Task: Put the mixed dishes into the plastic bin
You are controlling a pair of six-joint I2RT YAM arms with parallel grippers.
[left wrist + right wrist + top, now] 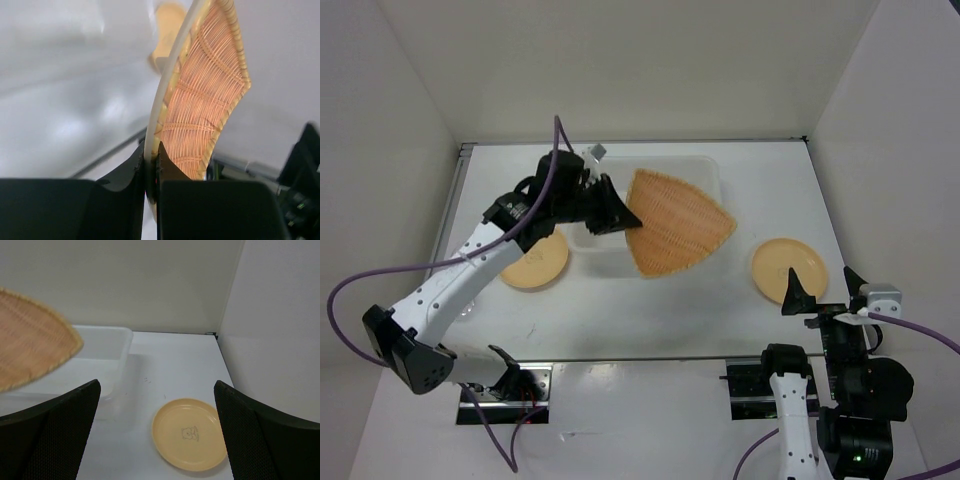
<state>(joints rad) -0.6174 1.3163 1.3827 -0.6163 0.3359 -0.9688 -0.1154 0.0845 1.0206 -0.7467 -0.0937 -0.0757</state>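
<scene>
I need to move the tray (672, 222) outward next with my left gripper, from over the bin's near side, and then lower the tray inside the bin.
My left gripper (610, 215) is shut on the rim of the tan woven fan-shaped tray (672, 222) and holds it tilted over the translucent plastic bin (710, 172). In the left wrist view the tray (205, 100) stands on edge between the fingers (150, 165). One yellow-orange plate (534, 262) lies left of the bin, partly under the left arm. The other plate (788, 268) lies right of the bin, and shows in the right wrist view (190, 440). My right gripper (815, 305) is open and empty near the front right, in front of that plate. The clear cups are hard to make out.
White walls close in the table on the left, back and right. The bin (107, 347) and the tray's edge (30, 350) show at the left of the right wrist view. The arm bases sit at the near edge.
</scene>
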